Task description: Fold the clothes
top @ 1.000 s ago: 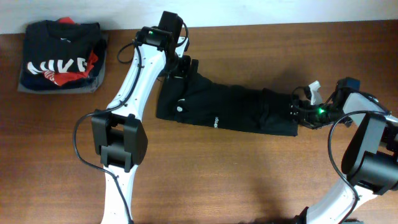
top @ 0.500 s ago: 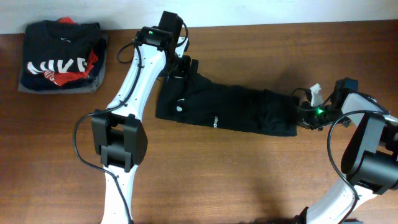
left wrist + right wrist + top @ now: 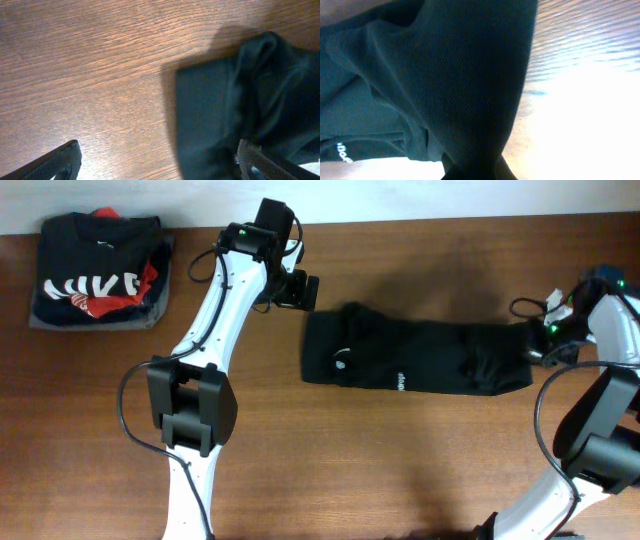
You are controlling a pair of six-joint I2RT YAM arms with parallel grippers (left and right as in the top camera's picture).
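My right gripper should next carry the held end over the cloth toward the cloth's middle (image 3: 418,356) (image 3: 347,106) and open, because the cloth still stretches long across the table.
The clothes (image 3: 420,360), a plain black garment with small white marks, lie in a long band across the middle of the table. My right gripper (image 3: 538,345) is shut on the garment's right end. In the right wrist view the black cloth (image 3: 445,75) bunches over the jaws and hides the fingertips. My left gripper (image 3: 300,288) hangs open just off the band's upper left corner, holding nothing. In the left wrist view its fingers (image 3: 62,160) stand wide apart over bare wood, with the cloth's edge (image 3: 240,100) reaching the right-hand finger.
A folded dark garment with big white letters and red print (image 3: 95,270) sits at the table's far left corner. The pale wall edge (image 3: 400,200) runs along the back. Bare wooden tabletop (image 3: 380,470) stretches in front of the clothes.
My right gripper shut on the garment's right end and moved right, dragging the whole garment rightwards. The cloth slid out from under the left gripper, which stayed in place and open.
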